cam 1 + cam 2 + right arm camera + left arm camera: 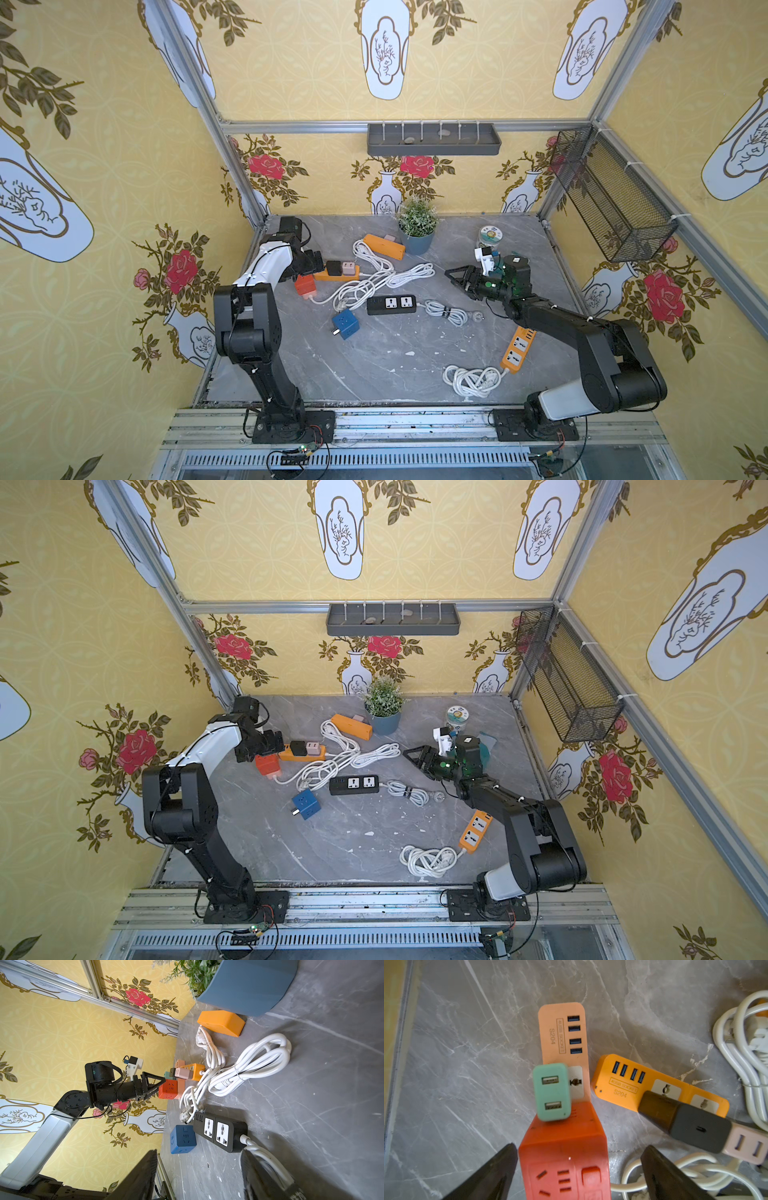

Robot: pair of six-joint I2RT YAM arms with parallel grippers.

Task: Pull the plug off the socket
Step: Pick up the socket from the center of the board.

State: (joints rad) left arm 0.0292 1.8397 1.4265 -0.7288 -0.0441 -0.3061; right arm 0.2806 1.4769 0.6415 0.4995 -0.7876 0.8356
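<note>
The sides of the red cube socket [304, 285] [564, 1155] are below my left gripper and have a gap beside each, so my open fingers will go down past them next and close.
In the left wrist view a red cube socket [564, 1155] lies between the fingers of my left gripper [579, 1146], which is open with a gap on each side. The cube sits on top of a pale orange strip [560, 1028], at its cord end; the strip also has a green USB plug [552, 1093] in it. Beside it an orange strip [618, 1084] carries a black plug [685, 1122] and a pink plug [749, 1147]. In a top view the left gripper [308, 272] hovers over the red cube [305, 286]. My right gripper [451, 276] hangs open and empty above the table.
Coiled white cords [374, 278] lie mid-table. Nearby are a black strip [392, 304], a blue cube socket [345, 324], an orange block [384, 246], a potted plant [417, 232] and a jar [490, 237]. Another orange strip [517, 349] lies under my right arm.
</note>
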